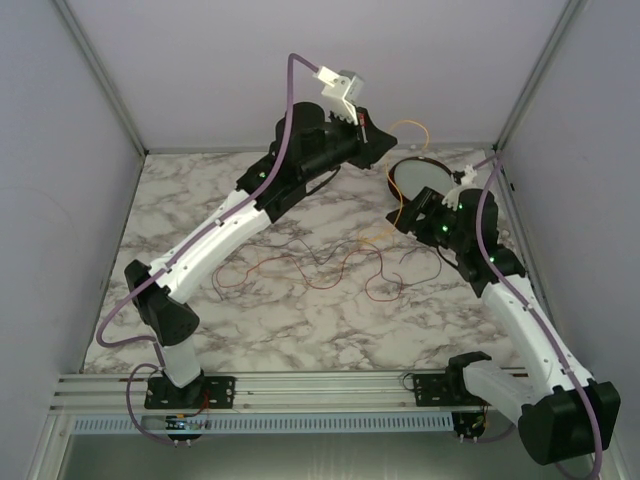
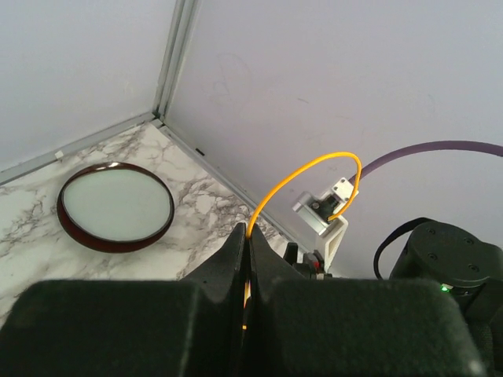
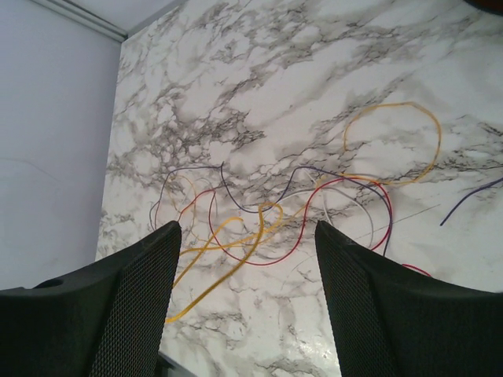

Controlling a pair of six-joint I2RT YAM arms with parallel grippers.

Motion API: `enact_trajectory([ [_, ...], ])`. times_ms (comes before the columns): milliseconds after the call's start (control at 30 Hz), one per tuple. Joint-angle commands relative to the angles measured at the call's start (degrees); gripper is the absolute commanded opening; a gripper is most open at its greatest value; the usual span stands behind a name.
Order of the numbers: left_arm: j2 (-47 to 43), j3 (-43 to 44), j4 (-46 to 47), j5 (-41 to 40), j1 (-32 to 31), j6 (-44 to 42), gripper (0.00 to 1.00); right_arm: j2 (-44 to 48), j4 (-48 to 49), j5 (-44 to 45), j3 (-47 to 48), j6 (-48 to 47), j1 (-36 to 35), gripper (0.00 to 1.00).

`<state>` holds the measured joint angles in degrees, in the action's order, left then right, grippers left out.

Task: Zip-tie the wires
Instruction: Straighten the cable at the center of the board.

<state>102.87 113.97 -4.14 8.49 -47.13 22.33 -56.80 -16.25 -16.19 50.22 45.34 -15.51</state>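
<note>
The orange-yellow wire hangs from the robot's left gripper past the open fingers, so the right gripper will move gently and slightly back onto the wire's lower part [image 1: 397,222] [image 3: 224,275] and close.
The wires [image 1: 300,265] lie loose on the marble table [image 1: 300,320], thin red, orange, yellow and dark strands tangled at mid-table. My left gripper [image 1: 366,128] is raised near the back wall and shut on one orange-yellow wire [image 1: 410,128]. In the left wrist view that wire [image 2: 306,169] arcs up out of the closed jaws of the left gripper [image 2: 248,232]. My right gripper [image 1: 402,214] hovers over the right end of the tangle. It is open [image 3: 247,229], with the wires [image 3: 267,228] on the table below and the held orange-yellow wire hanging between its fingers.
A dark-rimmed round white dish [image 1: 418,175] sits at the back right corner, also in the left wrist view [image 2: 115,206]. Grey walls enclose the table on three sides. The right arm's white wrist bracket [image 2: 324,217] stands close behind the held wire's loop.
</note>
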Motion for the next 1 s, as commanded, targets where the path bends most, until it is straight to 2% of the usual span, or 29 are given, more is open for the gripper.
enact_trajectory([
  [0,-1.98,-0.37,2.35,0.22,-0.38,-0.29,0.00,-0.59,4.14,-3.52,-1.23,2.77,0.25,0.67],
  [233,-2.12,-0.96,2.56,-0.79,-0.57,-0.79,0.00,-0.18,6.25,-7.86,-3.75,5.59,0.24,0.58],
  [333,-2.22,-1.71,2.92,-0.66,-0.67,-0.68,0.00,0.56,7.04,-8.08,-6.55,6.59,0.27,0.48],
  [367,-2.42,-2.25,3.39,-0.45,-0.74,-0.53,0.00,0.62,7.76,-8.14,-7.35,6.98,0.27,0.40],
  [467,-2.95,-3.16,4.07,-0.39,-0.77,-0.41,0.00,-0.18,10.35,-9.06,-8.72,7.74,0.26,0.07],
  [500,-3.17,-3.16,3.48,-1.01,-0.77,-0.75,0.00,-0.55,10.36,-9.00,-8.55,7.33,0.30,0.00],
  [667,-7.09,-4.08,-0.91,-6.01,2.22,-3.03,0.00,-0.18,3.51,-3.32,-7.16,1.19,2.43,0.00],
  [800,-14.83,-12.90,-0.91,-8.61,8.88,-1.89,0.00,-0.69,-4.04,4.57,-4.70,-6.29,4.02,0.00],
  [967,-26.38,-24.70,-4.20,-18.02,15.55,-3.24,0.00,-4.70,-15.87,17.52,2.88,-16.24,4.03,0.00],
])
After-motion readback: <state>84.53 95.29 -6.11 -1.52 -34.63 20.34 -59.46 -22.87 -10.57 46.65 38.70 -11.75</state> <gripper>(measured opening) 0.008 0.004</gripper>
